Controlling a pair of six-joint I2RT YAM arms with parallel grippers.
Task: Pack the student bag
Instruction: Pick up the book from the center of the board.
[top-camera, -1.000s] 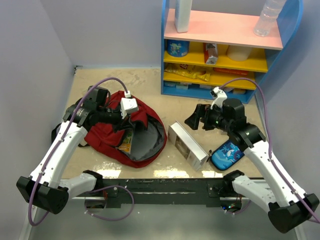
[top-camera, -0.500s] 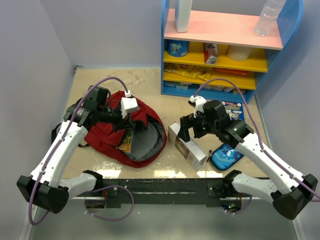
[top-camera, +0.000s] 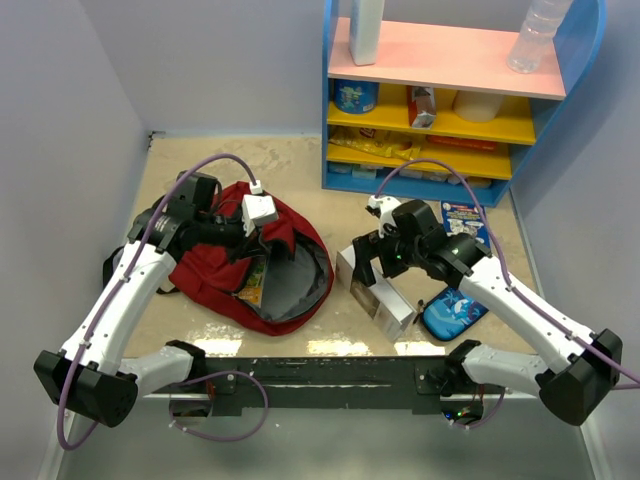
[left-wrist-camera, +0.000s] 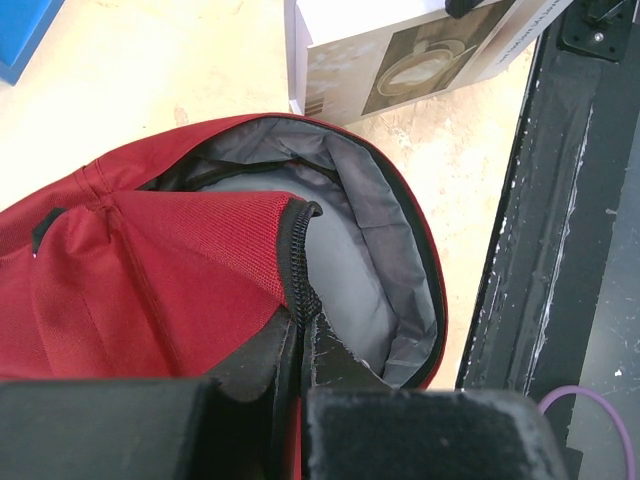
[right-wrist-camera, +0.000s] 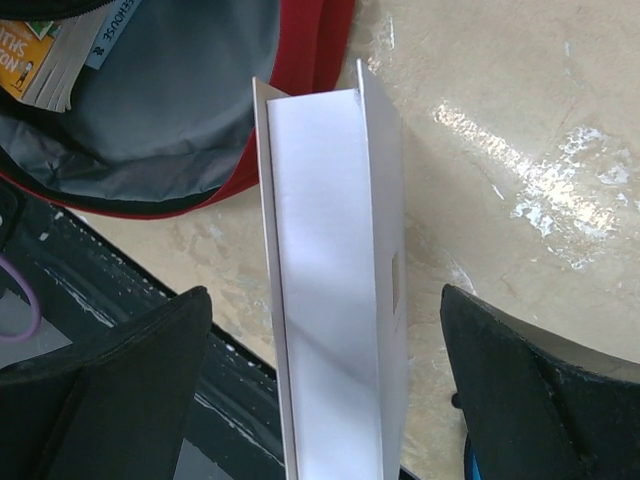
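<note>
The white book's upper edge (top-camera: 381, 289) (right-wrist-camera: 330, 350) lies below my right gripper, lined up between its open fingers, so I will lower the gripper astride it and close on both covers.
The student bag (top-camera: 210, 272), dark red with grey lining, lies open at the left of the table, and an orange-covered book (top-camera: 252, 285) shows inside it. My left gripper (top-camera: 262, 243) is shut on the bag's zipper edge and holds the mouth up; in the left wrist view the jaws (left-wrist-camera: 302, 318) pinch the black zip of the bag (left-wrist-camera: 150, 260). A white book (top-camera: 376, 291) stands on edge to the right of the bag. My right gripper (top-camera: 372, 262) hangs open over it, one finger on each side of the white book (right-wrist-camera: 335, 280), neither touching it.
A blue zip pouch (top-camera: 455, 308) lies right of the white book, near the front edge. A blue and yellow shelf (top-camera: 450, 100) with snacks and a bottle stands at the back right. A thin booklet (top-camera: 463, 220) lies before it. The black base rail (top-camera: 330, 375) runs along the front.
My right arm has turned and come down to just above the white book, still open. The left arm and the bag have not moved.
</note>
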